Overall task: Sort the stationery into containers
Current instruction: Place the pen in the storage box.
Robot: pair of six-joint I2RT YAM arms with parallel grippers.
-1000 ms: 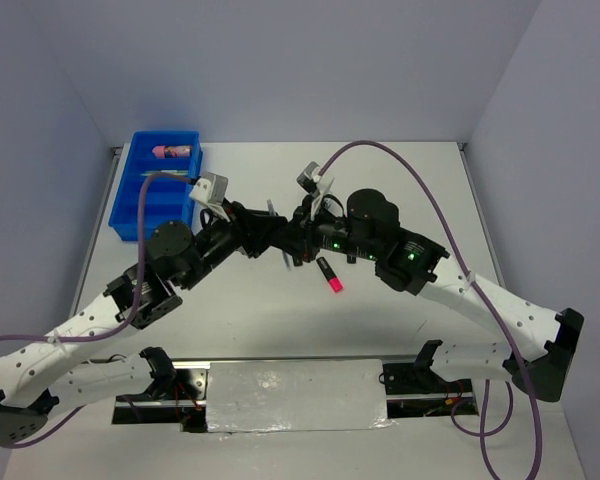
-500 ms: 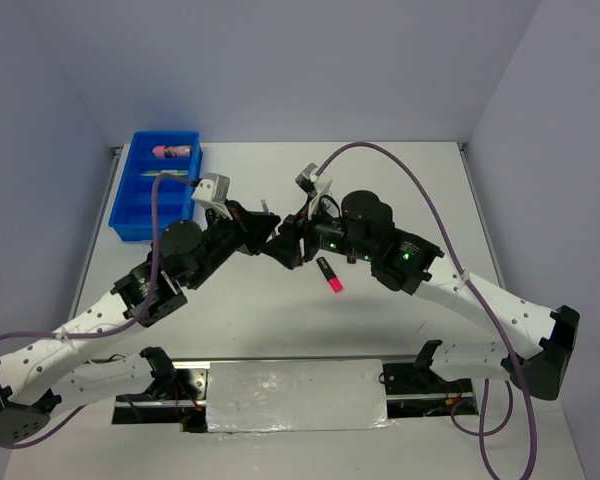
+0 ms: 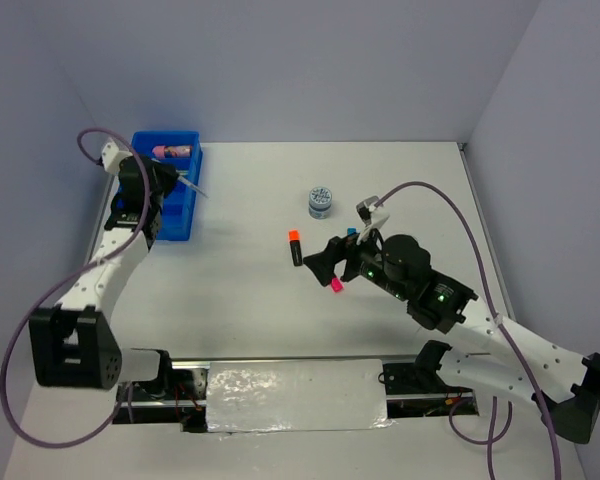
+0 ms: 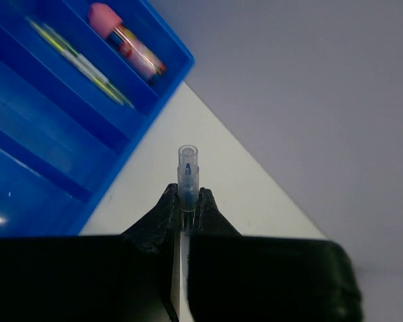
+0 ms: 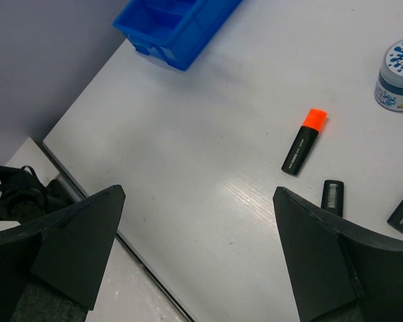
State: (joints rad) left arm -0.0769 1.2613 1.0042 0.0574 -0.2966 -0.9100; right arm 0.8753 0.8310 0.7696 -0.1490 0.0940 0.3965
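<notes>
The thin pens lie in the section of the tray beside the pink cylinder [image 4: 127, 40], so next my left gripper will move outward, to the left in the top view, then down over them.
My left gripper [image 3: 170, 182] is shut on a thin pen [image 4: 187, 171] with a clear cap, held over the right edge of the blue tray [image 3: 185, 215]. In the left wrist view the tray [image 4: 27, 154] holds a pink cylinder [image 4: 127, 40] in its end compartment and thin pens [image 4: 80, 62] in the one beside it. My right gripper [image 5: 198, 193] hangs open over bare table, nothing between its fingers. An orange-capped marker [image 3: 295, 247], a pink-capped marker [image 3: 335, 285] and a round tub with a patterned lid [image 3: 321, 201] lie mid-table.
In the right wrist view the orange-capped marker [image 5: 303, 142], two more black markers [image 5: 332, 196] and the tub [image 5: 401, 64] lie right of my open fingers. The table's near edge [image 5: 121, 268] runs below them. Walls stand close on the left and right.
The two grippers met at mid-table a second ago. The left arm has swung back to the tray with the pen. The right gripper has opened and pulled back toward the near right.
</notes>
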